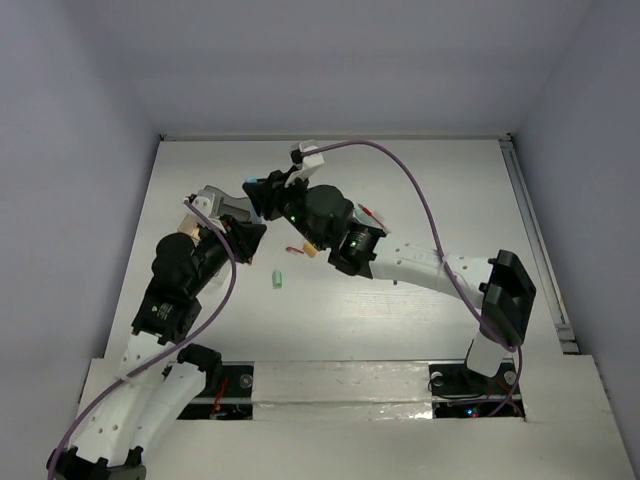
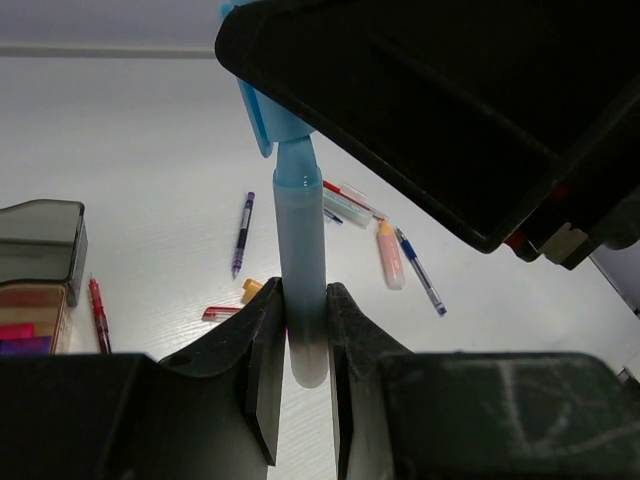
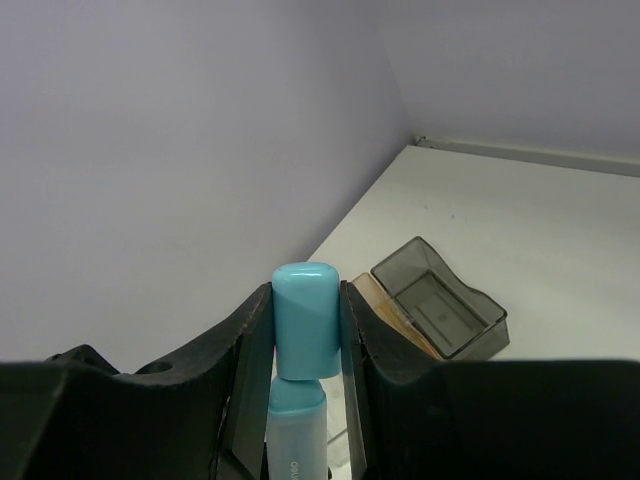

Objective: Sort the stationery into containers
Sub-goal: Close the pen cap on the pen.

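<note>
The right gripper should push the cap fully onto the highlighter next; only then will it lower the highlighter into the open, empty grey compartment and let go of it there.
A pale-blue highlighter (image 2: 300, 250) is held in the air between both grippers. My left gripper (image 2: 305, 330) is shut on the bottom of its translucent body. My right gripper (image 3: 307, 325) is shut on its blue cap (image 3: 307, 320), which sits on the body's neck (image 3: 297, 425). In the top view both grippers, left (image 1: 240, 236) and right (image 1: 262, 195), meet beside the clear-grey and tan containers (image 1: 215, 205). One grey compartment (image 3: 440, 310) stands open and empty. Pens and highlighters lie loose on the table (image 2: 150, 170).
On the table lie a purple pen (image 2: 243, 232), a red pen (image 2: 97, 312) next to the containers (image 2: 40, 240), an orange cap (image 2: 251, 290), a peach highlighter (image 2: 390, 255) and a blue pen (image 2: 420, 272). A green item (image 1: 278, 279) lies nearer the arms. Walls enclose three sides of the table.
</note>
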Robot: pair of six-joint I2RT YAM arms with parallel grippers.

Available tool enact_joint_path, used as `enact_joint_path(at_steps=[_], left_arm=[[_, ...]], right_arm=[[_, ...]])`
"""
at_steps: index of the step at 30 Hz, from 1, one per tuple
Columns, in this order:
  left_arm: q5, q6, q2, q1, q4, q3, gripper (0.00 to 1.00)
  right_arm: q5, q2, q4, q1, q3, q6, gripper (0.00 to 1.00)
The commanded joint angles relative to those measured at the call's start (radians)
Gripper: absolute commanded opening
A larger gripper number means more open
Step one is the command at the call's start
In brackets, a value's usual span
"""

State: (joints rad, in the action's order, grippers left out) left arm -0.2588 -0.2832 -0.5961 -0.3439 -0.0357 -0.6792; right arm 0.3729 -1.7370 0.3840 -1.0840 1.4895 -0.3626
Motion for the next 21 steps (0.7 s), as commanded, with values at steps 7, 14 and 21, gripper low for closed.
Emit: enact_joint_path(at_steps=[7, 14, 21], left_arm=[[-0.017, -0.050, 0.022, 0.014, 0.108, -0.011, 0.00], [-0.024, -0.050, 0.056, 0.014, 0.126, -0.013, 0.00], [-0.014, -0.043, 0.050, 0.014, 0.108, -0.045, 0.00]], right_arm=[[0.002, 0.047, 0.232, -0.037, -0.124, -0.022, 0.09], [-0.071, 0.086, 0.263, -0.037, -0.187, -0.096, 0.08], [-0.113, 0.114, 0.237, -0.037, -0.230, -0.099, 0.05]])
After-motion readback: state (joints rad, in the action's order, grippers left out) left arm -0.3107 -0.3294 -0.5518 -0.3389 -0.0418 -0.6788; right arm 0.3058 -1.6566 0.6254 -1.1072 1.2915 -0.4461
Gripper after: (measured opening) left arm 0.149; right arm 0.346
